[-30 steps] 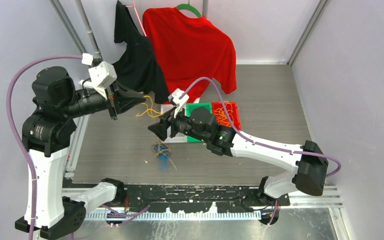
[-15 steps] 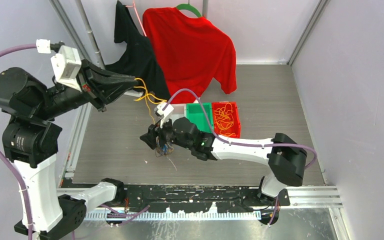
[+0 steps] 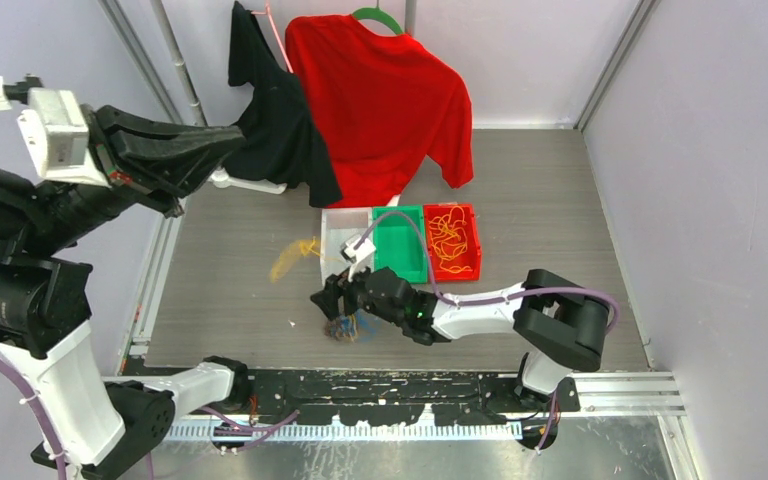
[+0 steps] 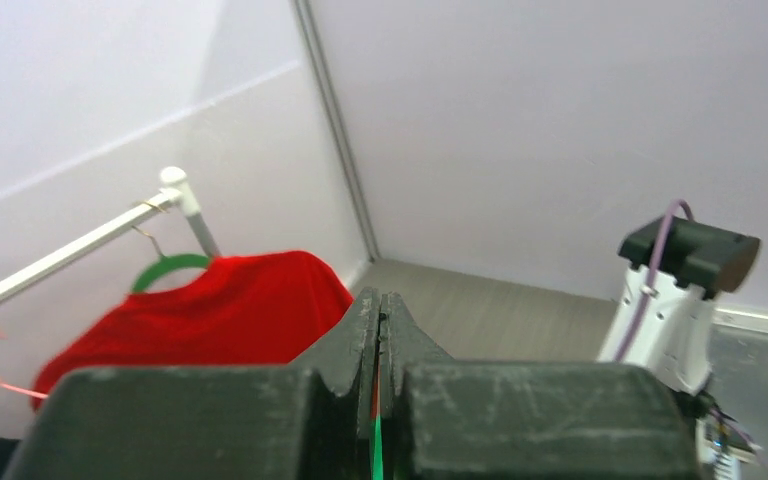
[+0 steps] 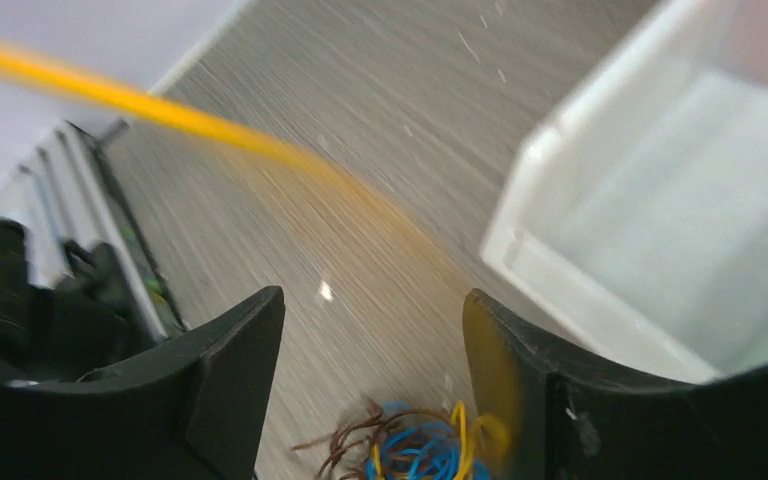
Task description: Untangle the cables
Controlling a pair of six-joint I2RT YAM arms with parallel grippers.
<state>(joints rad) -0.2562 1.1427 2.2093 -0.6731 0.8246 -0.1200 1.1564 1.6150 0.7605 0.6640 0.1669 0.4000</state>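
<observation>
The blue cable spreads out beside the brown strands. My right gripper needs to move back, to the right in the top view, then down onto its outlying part (image 3: pixel 365 326) (image 5: pixel 442 466).
A small tangle of blue, dark brown and yellow cables (image 3: pixel 343 327) lies on the table. In the right wrist view the tangle (image 5: pixel 430 450) sits low between my open fingers. My right gripper (image 3: pixel 326 298) (image 5: pixel 370 330) is open just above it, holding nothing. A loose orange-yellow cable (image 3: pixel 293 260) shows as a blur over the table left of the white bin, and as a yellow streak (image 5: pixel 110 95) in the right wrist view. My left gripper (image 3: pixel 232 136) (image 4: pixel 378 300) is raised high at the left, shut, with no cable seen in it.
A white bin (image 3: pixel 343 228), a green bin (image 3: pixel 400 262) and a red bin (image 3: pixel 472 262) holding orange cables stand side by side mid-table. A red shirt (image 3: pixel 380 90) and a black shirt (image 3: pixel 270 110) hang at the back. Walls close in both sides.
My left gripper rose up and left, and the orange-yellow cable it held is now loose over the table. My right gripper moved nearer and lower, and the tangle shifted with it.
</observation>
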